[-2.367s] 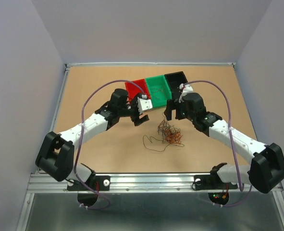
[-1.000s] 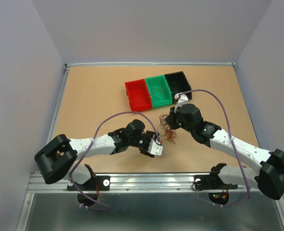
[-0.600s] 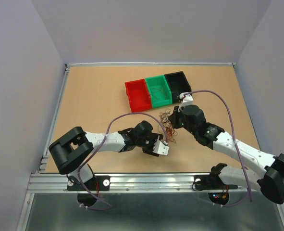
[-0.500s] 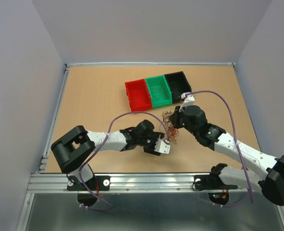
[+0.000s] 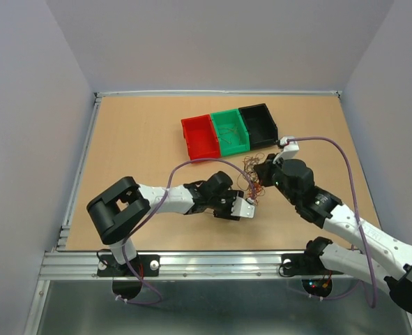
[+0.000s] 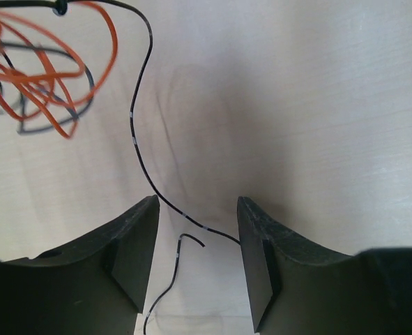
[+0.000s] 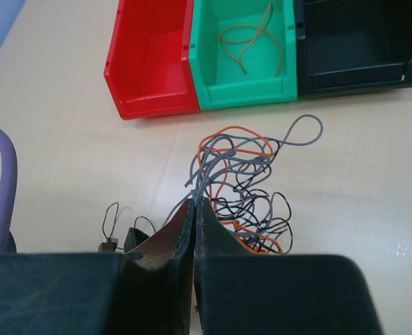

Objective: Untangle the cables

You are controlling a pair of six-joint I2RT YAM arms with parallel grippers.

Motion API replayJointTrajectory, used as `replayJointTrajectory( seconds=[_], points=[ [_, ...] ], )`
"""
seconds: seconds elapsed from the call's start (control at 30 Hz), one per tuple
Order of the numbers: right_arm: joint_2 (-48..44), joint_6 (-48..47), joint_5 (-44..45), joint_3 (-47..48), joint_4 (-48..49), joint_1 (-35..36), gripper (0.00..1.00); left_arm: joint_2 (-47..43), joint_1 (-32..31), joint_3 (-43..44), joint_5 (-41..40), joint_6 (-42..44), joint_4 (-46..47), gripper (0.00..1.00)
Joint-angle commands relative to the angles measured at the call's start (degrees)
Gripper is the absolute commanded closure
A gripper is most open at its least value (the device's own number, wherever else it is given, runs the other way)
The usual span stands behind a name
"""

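Next, my right gripper pulls the grey wires up and away from the left gripper and releases them, because a black wire runs between its fingers.
The cables [image 5: 252, 183] are a small tangle of thin orange, grey and black wires [image 7: 251, 188] lying on the wooden table between the two grippers. My right gripper [image 7: 194, 204] is shut on a few grey strands at the tangle's near edge; in the top view this right gripper [image 5: 264, 172] sits at the tangle's right side. Low over the table just below the tangle, my left gripper [image 5: 247, 208] is open. In the left wrist view a single black wire [image 6: 141, 150] runs from the orange loops [image 6: 45, 77] down between the spread fingers of the left gripper [image 6: 196, 209].
Three small bins stand side by side behind the tangle: a red bin [image 5: 200, 137], a green bin [image 5: 226, 115] and a black bin [image 5: 258, 124]. An orange wire [image 7: 251, 38] lies in the green bin [image 7: 244, 91]. Grey walls enclose the table.
My left arm has swung from the red bin down to the near side, then right up to the tangle. My right gripper took hold of the tangle and drew it slightly right.
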Motion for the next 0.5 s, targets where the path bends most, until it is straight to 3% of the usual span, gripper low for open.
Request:
replayJointTrajectory(
  seconds=[0.0,0.07,0.17,0.2,0.37,0.47],
  points=[
    [-4.38,2.15,5.23,-1.97,2.52,0.49,0.99,1.17,-0.98,3.29,-0.89,-1.42,-2.50,0.43],
    [-5.88,2.59,6.12,-2.58,2.52,0.49,0.99,1.62,-1.07,3.64,-1.42,-1.95,-2.51,0.47],
    [-10.01,3.47,8.05,-3.37,2.43,0.49,0.99,2.23,-1.07,4.08,-1.60,-2.22,-2.51,0.65],
    [-11.15,3.99,9.53,-4.07,2.43,0.49,1.00,2.41,-0.98,4.17,-1.42,-2.13,-2.59,0.75],
    [-21.85,5.14,15.25,-6.53,2.17,0.58,0.99,2.94,-0.98,4.61,-1.77,-2.13,-2.95,0.99],
    [-30.98,5.67,19.91,-8.47,0.06,0.49,0.99,1.45,-0.98,4.08,-2.21,-1.52,-3.38,1.00]
  ],
)
